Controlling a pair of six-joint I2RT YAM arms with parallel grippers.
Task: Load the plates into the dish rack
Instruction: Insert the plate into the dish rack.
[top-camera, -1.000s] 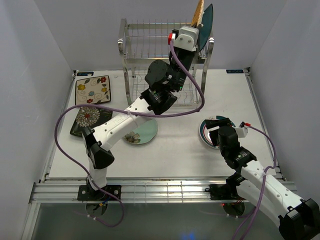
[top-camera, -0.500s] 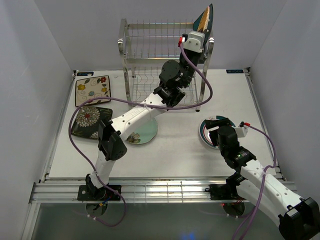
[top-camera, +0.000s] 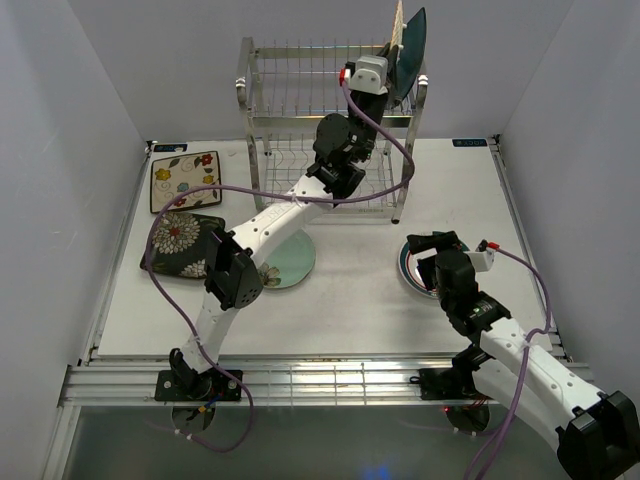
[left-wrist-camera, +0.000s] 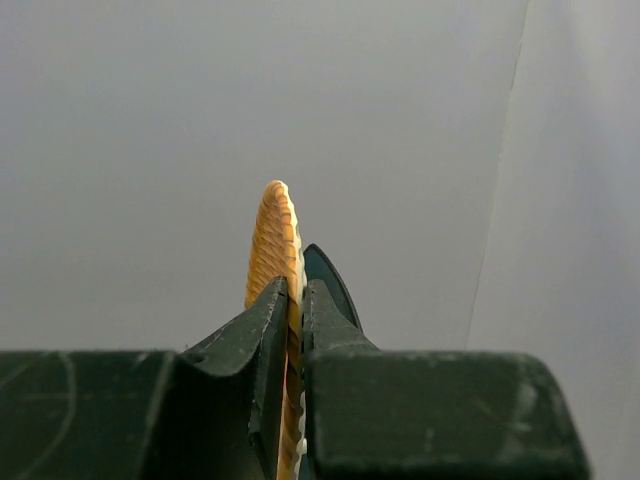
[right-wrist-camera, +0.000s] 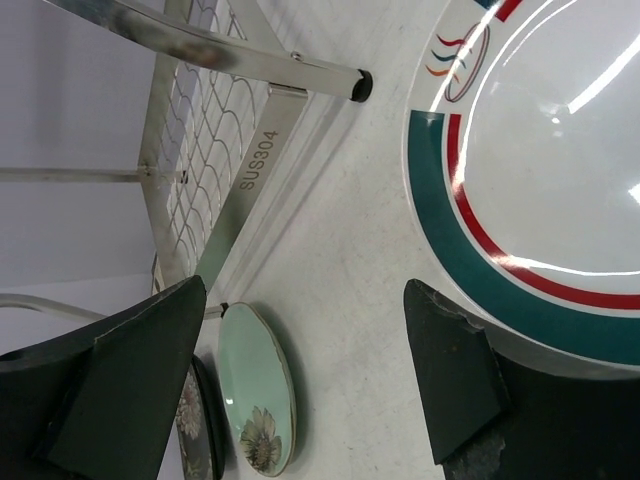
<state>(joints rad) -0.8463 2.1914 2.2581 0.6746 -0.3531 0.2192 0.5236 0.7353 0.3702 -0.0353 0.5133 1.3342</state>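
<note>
I will next move my left gripper down to set the woven plate in the dish rack's top shelf beside the teal plate and release it, because that slot is below my gripper.
My left gripper (top-camera: 384, 56) is raised at the right end of the dish rack's (top-camera: 300, 100) top tier. In the left wrist view the gripper (left-wrist-camera: 294, 292) is shut on the woven orange-tan plate (left-wrist-camera: 272, 235), held edge-on and upright (top-camera: 397, 22). The teal plate (top-camera: 413, 50) stands just behind it (left-wrist-camera: 332, 285). My right gripper (top-camera: 428, 248) is open and empty (right-wrist-camera: 305, 290), low over the near edge of the white striped-rim plate (right-wrist-camera: 540, 150) lying on the table (top-camera: 412, 262). The pale green plate (top-camera: 287, 265), dark floral plate (top-camera: 180, 243) and cream floral rectangular plate (top-camera: 186, 180) lie on the table.
The rack's lower tier and a foot (right-wrist-camera: 250, 130) stand close to the right gripper's far side. The pale green plate (right-wrist-camera: 255, 390) and dark floral plate (right-wrist-camera: 195, 430) show beyond. The left arm stretches diagonally across the table's middle. Grey walls close in on both sides.
My left gripper swung the orange-tan plate right, then back left; it now stands more upright beside the teal plate. The right arm has not moved.
</note>
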